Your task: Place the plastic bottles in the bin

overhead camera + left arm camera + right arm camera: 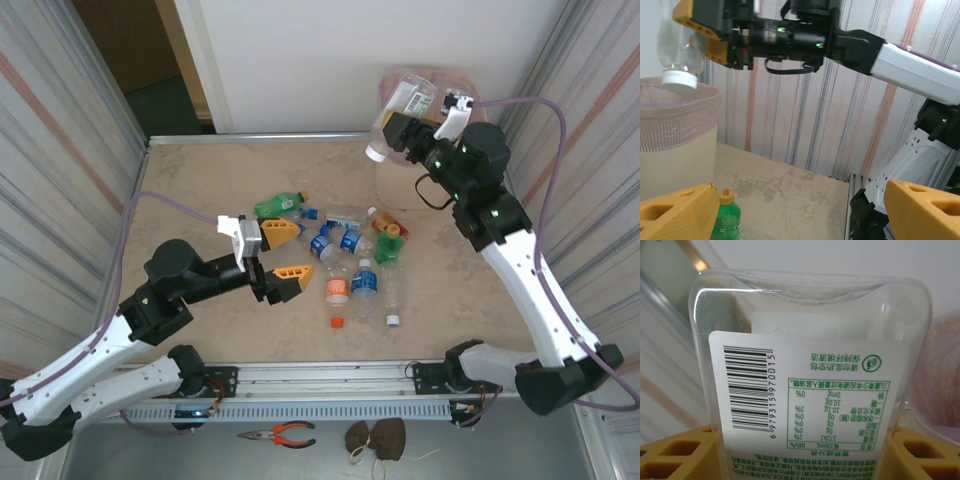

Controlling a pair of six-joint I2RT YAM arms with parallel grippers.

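Observation:
My right gripper moves outward over the bin's pink-lined opening [450, 82] [942, 377] next, tips downward and releases the clear bottle. That opening lies outward and below my gripper.
My right gripper [405, 132] is shut on a clear plastic bottle [408, 98] with a white label, tilted cap-down beside the rim of the bin [455, 85], a beige mesh basket lined with a pink bag at the far right. In the right wrist view the bottle [805, 390] stands between the orange fingers [675, 455]. The left wrist view shows its white cap [677, 79] just above the bin's rim [685, 107]. My left gripper [288, 253] hangs open over the table, left of several plastic bottles [352, 262]. A green bottle [726, 220] lies near its left finger [675, 215].
Another green bottle [278, 205] lies behind the left gripper. Bottles with orange [338, 323] and white [393, 320] caps lie near the front. Striped walls close in both sides. Pliers [280, 433] lie below the front rail.

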